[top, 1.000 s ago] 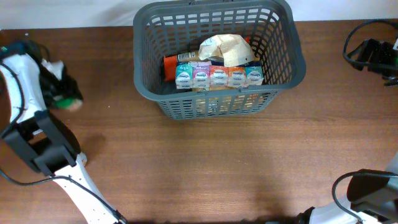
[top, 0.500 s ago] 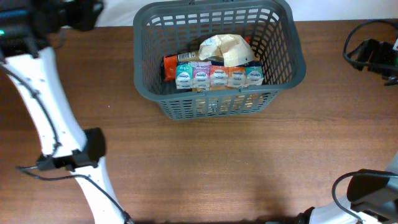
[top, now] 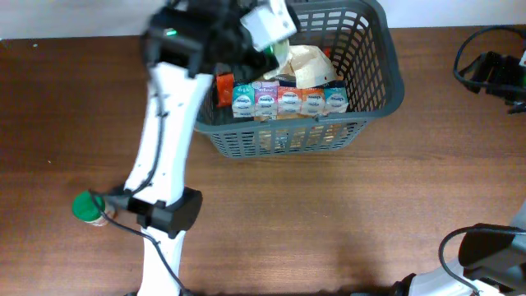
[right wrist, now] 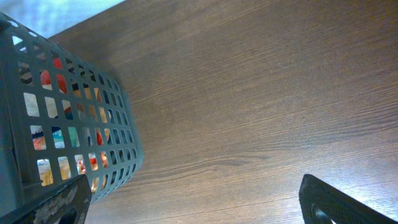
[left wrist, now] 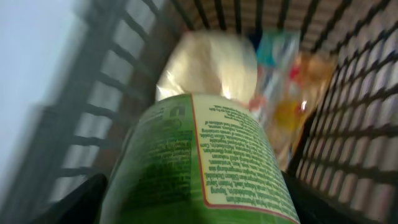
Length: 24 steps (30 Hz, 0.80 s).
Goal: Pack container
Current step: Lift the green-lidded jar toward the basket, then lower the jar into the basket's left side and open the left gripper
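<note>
My left gripper needs to lower the green-labelled container toward the orange pack at the carton row's end (top: pixel 225 88), as the pale bag takes the middle.
The dark grey basket (top: pixel 374 97) stands at the back middle of the table. It holds a row of small cartons (top: pixel 288 100), a pale bag (top: pixel 302 62) and an orange pack (top: pixel 224 85). My left gripper (top: pixel 263 39) is over the basket's back left part. In the left wrist view it (left wrist: pixel 193 202) is shut on a green-labelled container (left wrist: pixel 211 155) above the basket's inside (left wrist: pixel 99 93), with the pale bag (left wrist: pixel 214 62) below it. My right gripper (top: pixel 491 72) is at the far right, open and empty (right wrist: pixel 199 205), beside the basket's wall (right wrist: pixel 62 112).
A green-lidded jar (top: pixel 85 206) lies on the table at the left, next to the left arm's base (top: pixel 168 214). Black cables run by the right arm at the right edge. Brown wooden tabletop (top: pixel 329 214) in front of the basket.
My left arm has swung from the table's left side to the back and then right, over the basket. The green-lidded jar at the left now shows. The right arm has not moved.
</note>
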{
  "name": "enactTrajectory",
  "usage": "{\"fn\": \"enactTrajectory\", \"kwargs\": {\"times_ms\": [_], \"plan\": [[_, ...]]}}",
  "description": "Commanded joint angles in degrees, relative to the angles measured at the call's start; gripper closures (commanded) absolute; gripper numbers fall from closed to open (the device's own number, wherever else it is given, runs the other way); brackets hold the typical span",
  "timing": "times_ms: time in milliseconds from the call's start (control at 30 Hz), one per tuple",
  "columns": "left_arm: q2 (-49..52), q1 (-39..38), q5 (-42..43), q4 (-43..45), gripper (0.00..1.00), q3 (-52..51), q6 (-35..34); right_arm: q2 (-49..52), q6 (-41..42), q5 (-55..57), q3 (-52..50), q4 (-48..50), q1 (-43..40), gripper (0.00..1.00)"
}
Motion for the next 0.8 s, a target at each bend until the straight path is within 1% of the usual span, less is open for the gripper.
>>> {"fn": "enactTrajectory", "kwargs": {"times_ms": [0, 33, 67, 133, 167, 200, 233, 267, 300, 333, 467, 600, 767], "plan": [[-0.94, 0.92, -10.95, 3.82, 0.98, -11.80, 3.52, -0.37, 0.28, -0.70, -0.33, 0.20, -0.26, 0.01], [-0.94, 1.20, -12.26, 5.09, 0.98, -14.62, 3.52, -0.37, 0.28, -0.70, -0.33, 0.20, -0.26, 0.01], [-0.94, 1.81, -13.90, 7.41, 0.98, -19.82, 3.43, -0.37, 0.26, -0.70, -0.33, 0.20, -0.26, 0.01], [-0.94, 2.45, -14.05, 9.51, 0.98, -23.32, 2.93, -0.37, 0.28, -0.70, -0.33, 0.20, -0.26, 0.01], [-0.94, 2.86, -14.25, 10.78, 0.96, -24.61, 1.75, -0.37, 0.28, -0.70, -0.33, 0.20, -0.26, 0.01], [-0.94, 3.21, -14.29, 11.47, 0.79, -25.09, 0.22, -0.37, 0.28, -0.70, -0.33, 0.20, -0.26, 0.01], [-0.94, 3.54, -14.32, 11.58, 0.59, -25.11, -1.81, -0.37, 0.28, -0.70, -0.33, 0.20, -0.26, 0.02], [-1.05, 3.78, -15.02, 11.47, 0.21, -25.03, -4.70, -0.37, 0.28, -0.70, -0.33, 0.20, -0.26, 0.01], [-1.51, 3.98, -16.20, 10.93, 0.01, -24.61, -7.87, -0.37, 0.28, -0.70, -0.33, 0.20, -0.26, 0.01], [-2.23, 4.24, -17.99, 8.61, 0.01, -23.04, -11.10, -0.37, 0.26, -0.70, -0.33, 0.20, -0.26, 0.01], [-4.85, 4.55, -18.60, 2.91, 0.01, -18.08, -11.63, -0.37, 0.28, -0.70, -0.33, 0.20, -0.26, 0.01], [-10.36, 6.62, -21.16, 1.68, 0.01, -14.19, -16.85, -0.37, 0.28, -0.70, -0.33, 0.20, -0.26, 0.01], [-17.25, 14.99, -21.68, 1.66, 0.01, -14.12, -22.86, -0.37, 0.28, -0.70, -0.33, 0.20, -0.26, 0.01]]}}
